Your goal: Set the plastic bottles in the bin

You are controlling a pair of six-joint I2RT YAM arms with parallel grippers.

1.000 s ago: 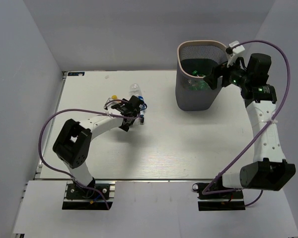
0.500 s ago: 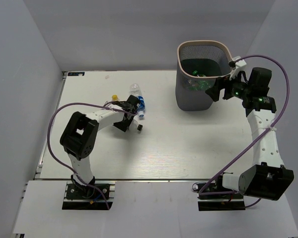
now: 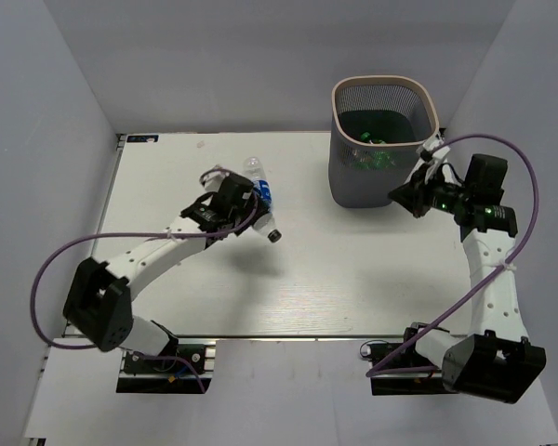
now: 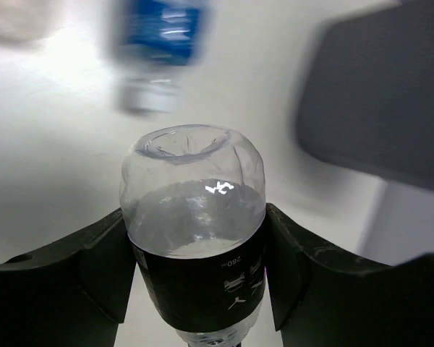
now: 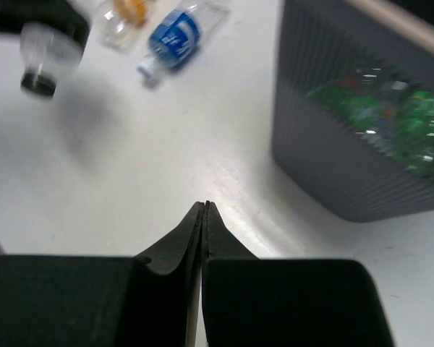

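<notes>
Next, my left gripper lifts outward and to the right in the top view, over the bin's opening to release the bottle. The bin's sides stand tall, hence the lift.
My left gripper point(image 4: 194, 238) is shut on a clear plastic bottle with a black label point(image 4: 192, 181), one finger on each side of the label. From above, the left gripper point(image 3: 249, 219) holds this bottle point(image 3: 272, 233) over the table left of centre, cap end pointing right. Behind it lie a blue-labelled bottle point(image 3: 263, 193) and an orange bottle point(image 5: 126, 11). The dark mesh bin point(image 3: 383, 82) stands at the back right with green bottles point(image 3: 377, 153) inside. My right gripper point(image 5: 205, 204) is shut and empty, just right of the bin's near corner point(image 3: 405, 195).
The purple cable of each arm point(image 3: 502, 93) loops above the table. Grey walls enclose the table on the left, back and right. The bin's wall point(image 5: 347, 159) rises close to the right gripper's left side.
The left gripper shut on the black-labelled bottle and carried it up and rightward. The right gripper shut and drew back from the bin's rim to beside its near corner.
</notes>
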